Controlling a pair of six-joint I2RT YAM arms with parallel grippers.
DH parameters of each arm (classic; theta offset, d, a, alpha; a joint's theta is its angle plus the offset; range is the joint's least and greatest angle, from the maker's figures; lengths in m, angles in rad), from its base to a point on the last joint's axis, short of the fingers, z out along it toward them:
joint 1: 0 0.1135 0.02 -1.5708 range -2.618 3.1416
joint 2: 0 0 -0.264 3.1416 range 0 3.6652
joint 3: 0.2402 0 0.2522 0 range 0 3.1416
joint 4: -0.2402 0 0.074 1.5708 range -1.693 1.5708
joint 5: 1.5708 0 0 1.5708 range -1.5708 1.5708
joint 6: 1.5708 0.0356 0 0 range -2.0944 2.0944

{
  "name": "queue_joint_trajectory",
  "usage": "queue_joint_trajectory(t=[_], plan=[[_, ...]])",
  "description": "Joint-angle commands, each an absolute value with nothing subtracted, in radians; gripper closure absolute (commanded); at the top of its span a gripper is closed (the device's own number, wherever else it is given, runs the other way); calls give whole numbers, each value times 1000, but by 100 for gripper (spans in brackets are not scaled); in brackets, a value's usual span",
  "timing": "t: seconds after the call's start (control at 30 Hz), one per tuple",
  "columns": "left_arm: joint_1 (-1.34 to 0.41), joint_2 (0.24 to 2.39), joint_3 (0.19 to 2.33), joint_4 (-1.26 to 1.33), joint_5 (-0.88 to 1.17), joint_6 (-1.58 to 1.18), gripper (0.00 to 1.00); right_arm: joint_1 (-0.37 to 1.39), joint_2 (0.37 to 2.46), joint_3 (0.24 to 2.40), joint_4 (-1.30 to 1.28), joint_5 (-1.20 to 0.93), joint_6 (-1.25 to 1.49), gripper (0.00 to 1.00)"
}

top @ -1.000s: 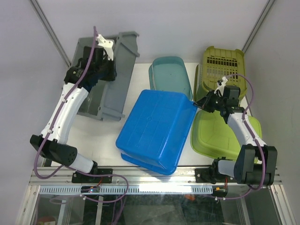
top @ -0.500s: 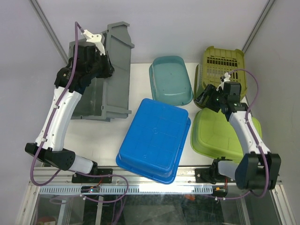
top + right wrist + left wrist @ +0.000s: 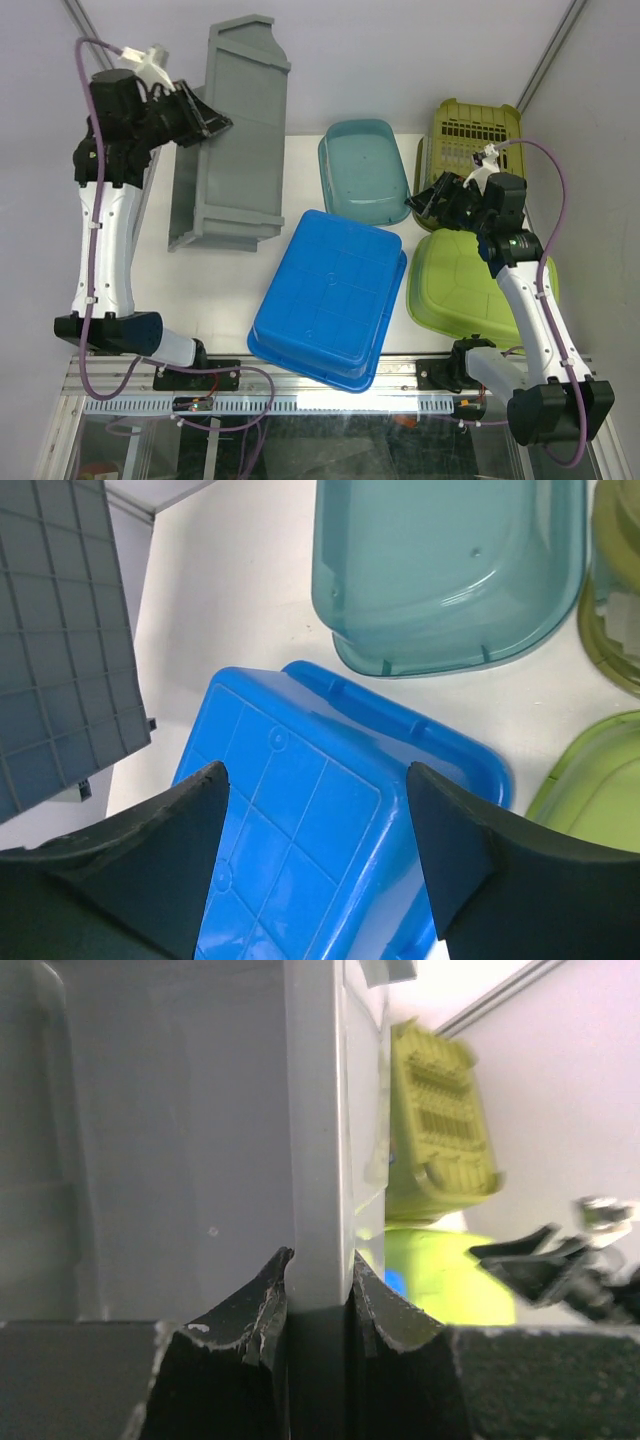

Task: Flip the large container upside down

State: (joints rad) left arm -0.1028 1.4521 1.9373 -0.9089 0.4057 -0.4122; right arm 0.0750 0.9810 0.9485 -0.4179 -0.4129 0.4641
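Note:
My left gripper moves down left in the top view over the table's side edge next, releasing the container's rim, as its opening still faces sideways.
The large grey container (image 3: 235, 130) stands tipped up on one long side at the table's back left, its ribbed bottom (image 3: 60, 640) turned toward the right. My left gripper (image 3: 208, 120) is shut on its raised rim. In the left wrist view the grey wall (image 3: 318, 1140) sits pinched between both fingers of the left gripper (image 3: 320, 1265). My right gripper (image 3: 422, 203) hangs open above the table, right of centre. Between the spread fingers of the right gripper (image 3: 318, 780) the blue tub's bottom shows below, and they hold nothing.
A blue tub (image 3: 330, 300) lies bottom-up at the front centre, also seen as the blue tub (image 3: 320, 830) in the right wrist view. A teal tub (image 3: 365, 170) sits behind it. A green slatted basket (image 3: 478, 140) and a green tub (image 3: 470, 285) fill the right side.
The left arm has raised the grey container's rim, tipping it steeper. The right gripper opened and let go of the blue tub, which settled flat bottom-up, then rose up above the tubs.

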Motion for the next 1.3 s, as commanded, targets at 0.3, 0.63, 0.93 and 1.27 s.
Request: queue_joint_trajectory(t=[0.3,0.63,0.93,1.27], plan=[[294,1481,1304,1246,1109,-2054,100,83,981,999,-350,-495,490,25],[361,1540,1042,1686,980,-2340,100,263,1049,973,-121,-551,615,24],[415,1654,946,1742,1042,-2366,100,574,1306,1034,259,-484,826,28],[438,1744,943,1742,1099,-2360,100,845,1745,1424,308,-326,998,42]])
